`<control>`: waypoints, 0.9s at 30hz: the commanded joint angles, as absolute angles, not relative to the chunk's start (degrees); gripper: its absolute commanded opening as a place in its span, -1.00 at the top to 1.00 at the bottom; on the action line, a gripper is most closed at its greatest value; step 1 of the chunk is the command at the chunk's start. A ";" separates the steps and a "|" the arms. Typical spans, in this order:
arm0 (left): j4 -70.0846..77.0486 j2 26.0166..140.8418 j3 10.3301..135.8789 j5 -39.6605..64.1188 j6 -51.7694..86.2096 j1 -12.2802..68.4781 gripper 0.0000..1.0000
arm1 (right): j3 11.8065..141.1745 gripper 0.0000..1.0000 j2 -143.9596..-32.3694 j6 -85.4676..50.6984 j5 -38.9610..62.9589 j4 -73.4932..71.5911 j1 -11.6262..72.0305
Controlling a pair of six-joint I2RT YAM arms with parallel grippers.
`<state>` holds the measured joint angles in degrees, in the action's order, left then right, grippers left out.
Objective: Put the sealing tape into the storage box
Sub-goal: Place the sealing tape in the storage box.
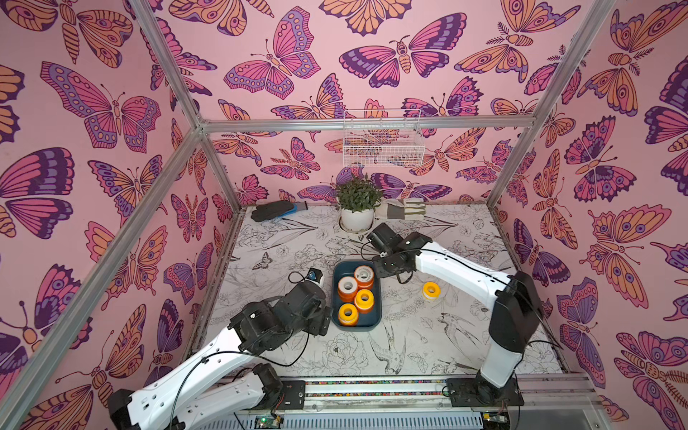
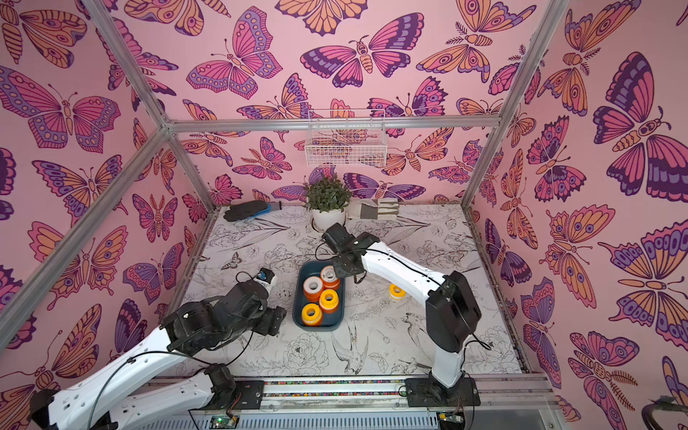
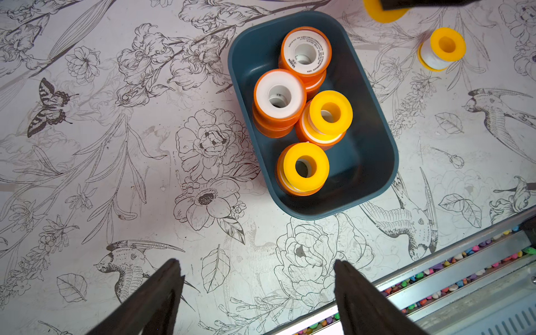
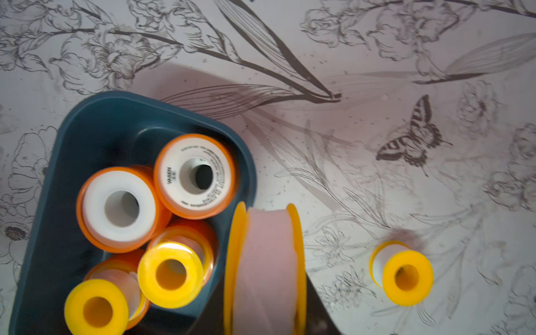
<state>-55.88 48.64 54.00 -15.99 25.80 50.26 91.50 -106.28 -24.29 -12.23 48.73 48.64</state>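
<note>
I will move my right gripper over the box's rim, lower it over the lettered spool and let go of the yellow-edged spool there, because the lettered spool's top is still free.
The storage box (image 1: 373, 316), a dark teal tray, sits mid-table and holds several spools of sealing tape (image 1: 348, 314), stacked, with orange and yellow flanges. In the left wrist view the box (image 3: 365, 150) and its spools (image 3: 306, 168) lie ahead of my left gripper (image 3: 258, 278), which hangs open and empty over bare table, near the box's near-left side. My right gripper (image 4: 265, 313) is shut on a yellow-flanged spool (image 4: 265, 246), held on edge over the box's (image 4: 101, 124) far right corner. Another yellow spool (image 1: 431, 290) (image 4: 403, 274) lies on the table right of the box.
A potted plant (image 1: 357, 208) stands at the back centre, with a dark glove (image 1: 275, 210) to its left and a pale glove (image 1: 404, 210) to its right. A white wire basket (image 1: 383, 143) hangs on the back wall. A metal rail (image 1: 372, 387) runs along the front edge.
</note>
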 commanded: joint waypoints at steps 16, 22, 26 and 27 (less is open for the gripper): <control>-58.10 46.58 53.61 -19.20 26.90 49.85 -0.72 | 111.31 0.47 -124.19 -18.49 -17.30 60.35 51.17; -58.17 46.79 53.61 -19.09 26.95 49.91 -0.73 | 113.50 0.43 -126.09 -17.27 -18.81 61.92 51.81; -58.23 46.84 53.70 -19.20 26.98 49.92 -0.73 | 115.10 0.40 -127.70 -16.71 -20.16 63.36 52.40; -58.17 46.65 53.70 -19.25 26.94 49.89 -0.73 | 115.45 0.38 -128.07 -16.61 -20.38 63.66 52.53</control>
<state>-56.77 46.96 54.00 -18.04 26.28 50.24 113.60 -126.32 -17.65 -18.04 60.84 51.81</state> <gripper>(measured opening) 0.862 0.312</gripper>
